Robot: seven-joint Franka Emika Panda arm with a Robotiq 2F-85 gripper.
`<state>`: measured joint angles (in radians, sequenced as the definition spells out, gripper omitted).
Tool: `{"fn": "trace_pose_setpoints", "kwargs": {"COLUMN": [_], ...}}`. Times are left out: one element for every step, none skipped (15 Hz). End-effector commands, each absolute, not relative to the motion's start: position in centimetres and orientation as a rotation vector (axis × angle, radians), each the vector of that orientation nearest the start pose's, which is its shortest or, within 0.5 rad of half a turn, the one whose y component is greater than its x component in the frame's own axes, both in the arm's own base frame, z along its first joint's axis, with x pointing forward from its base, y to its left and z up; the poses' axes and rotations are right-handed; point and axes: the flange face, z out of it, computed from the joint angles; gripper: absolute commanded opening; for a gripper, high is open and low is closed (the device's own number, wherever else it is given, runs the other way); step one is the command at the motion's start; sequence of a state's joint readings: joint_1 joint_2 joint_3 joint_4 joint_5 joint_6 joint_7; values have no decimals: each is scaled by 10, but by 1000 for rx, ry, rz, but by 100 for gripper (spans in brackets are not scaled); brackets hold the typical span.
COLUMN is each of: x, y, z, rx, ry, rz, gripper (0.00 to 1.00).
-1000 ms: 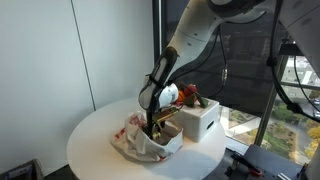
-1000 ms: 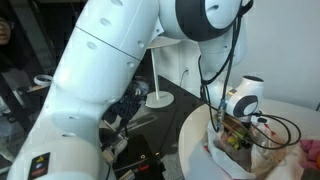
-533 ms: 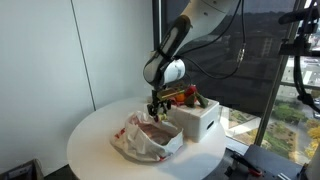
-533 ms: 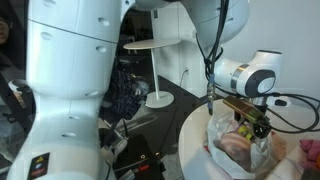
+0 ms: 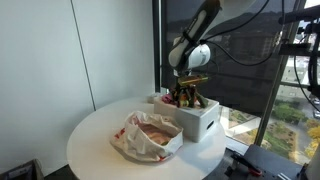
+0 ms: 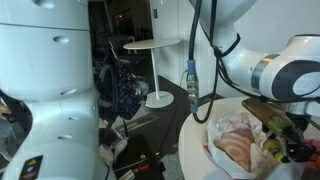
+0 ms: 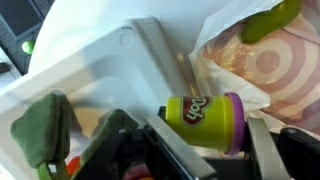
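My gripper holds the can, which still hangs over the box's rim, and will next shift away from the bag (image 5: 150,136) and down into the open white box to release the can.
A yellow Play-Doh can (image 7: 205,118) with a purple lid lies sideways between the two fingers of my gripper (image 7: 212,128), which is shut on it. In an exterior view the gripper (image 5: 188,92) hangs just over the open white box (image 5: 197,120), which holds red and green items. In the wrist view the box (image 7: 80,70) lies below the can, with a dark green thing (image 7: 40,132) inside it. The crumpled plastic bag (image 5: 150,136) with red rings sits beside the box. It also shows in the wrist view as the bag (image 7: 262,62) and from the other side as the bag (image 6: 238,146).
Box and bag rest on a round white table (image 5: 92,142) next to a tall window (image 5: 250,70). A light green item (image 7: 270,18) lies on the bag. A white side table (image 6: 158,48) and dark clutter stand on the floor beyond; the robot's large white arm (image 6: 50,80) fills the near side.
The gripper rose out of the plastic bag with the can and swung over to above the white box. The bag and box stayed put.
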<state>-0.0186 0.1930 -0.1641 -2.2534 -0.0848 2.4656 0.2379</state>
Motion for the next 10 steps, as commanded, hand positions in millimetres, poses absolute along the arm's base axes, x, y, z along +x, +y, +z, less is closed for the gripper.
{"fn": "trace_pose_setpoints", "kwargs": {"x": [518, 517, 516, 516, 516, 516, 515, 514, 514, 514], "y": [-125, -132, -139, -145, -150, -155, -159, -164, -167, -169], "z": [288, 288, 287, 287, 286, 284, 282, 279, 277, 274], "rx": [-3169, -3167, -3163, -3157, -3153, -3151, -3148, -3146, -3146, -3142], "ry": [718, 757, 793, 826, 851, 876, 901, 925, 939, 953], "rz": [-96, -103, -113, -120, -124, -123, -119, -109, -107, -101], "gripper": [31, 31, 31, 31, 31, 31, 31, 31, 31, 31]}}
